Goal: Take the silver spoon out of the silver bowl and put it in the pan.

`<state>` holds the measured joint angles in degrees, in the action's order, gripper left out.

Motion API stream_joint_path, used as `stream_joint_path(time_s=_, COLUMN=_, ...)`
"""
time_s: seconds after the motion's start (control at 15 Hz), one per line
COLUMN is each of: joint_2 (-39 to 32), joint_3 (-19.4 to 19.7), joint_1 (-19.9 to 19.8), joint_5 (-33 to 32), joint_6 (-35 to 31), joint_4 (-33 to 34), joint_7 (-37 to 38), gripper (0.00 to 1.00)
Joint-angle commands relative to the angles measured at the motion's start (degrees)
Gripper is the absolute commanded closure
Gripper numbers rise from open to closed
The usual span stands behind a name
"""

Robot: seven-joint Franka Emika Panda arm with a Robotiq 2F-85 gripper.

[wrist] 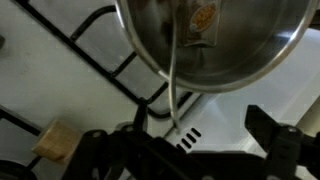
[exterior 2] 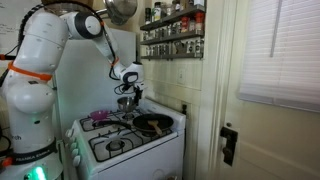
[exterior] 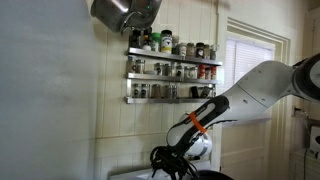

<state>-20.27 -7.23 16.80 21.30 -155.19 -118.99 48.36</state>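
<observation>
My gripper shifts slightly sideways toward the tan spice jar next, then closes on the spoon's thin handle, since the spoon's tip lies nearer that side's finger.
In the wrist view the silver bowl (wrist: 225,40) fills the top, standing on the white stove. The silver spoon's thin handle (wrist: 174,90) sticks out over the bowl's rim toward me, and its tip ends between my fingers. My gripper (wrist: 200,135) is open, with the dark fingers on either side of the handle tip and not touching it. In an exterior view the gripper (exterior 2: 127,93) hangs just above the bowl (exterior 2: 125,104) at the back of the stove. The black pan (exterior 2: 153,124) sits on a burner beside the bowl. The spoon's bowl end is hidden.
Black burner grates (wrist: 90,50) cross the white stove top (exterior 2: 130,145). A tan spice jar (wrist: 57,142) lies on the stove near my fingers. Spice racks (exterior: 172,68) hang on the wall above, under a hanging metal pot (exterior: 122,12). A door (exterior 2: 275,110) stands beside the stove.
</observation>
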Motion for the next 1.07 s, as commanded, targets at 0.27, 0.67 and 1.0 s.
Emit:
stream_joint_path(time_s=0.27, joint_2=6.3, joint_3=1.2, joint_1=0.6, joint_5=-5.8, joint_6=1.6, joint_4=-6.3, joint_7=8.5, gripper=0.00)
stream_joint_path(time_s=0.67, joint_2=5.9, joint_3=0.8, joint_1=-0.1, joint_5=-7.9, joint_6=2.1, joint_4=-5.9, joint_7=10.8, gripper=0.58)
stream_joint_path(time_s=1.0, joint_2=3.9, joint_3=0.1, joint_1=-0.3, joint_5=-7.2, joint_6=1.8, joint_4=-4.5, joint_7=9.4, gripper=0.96)
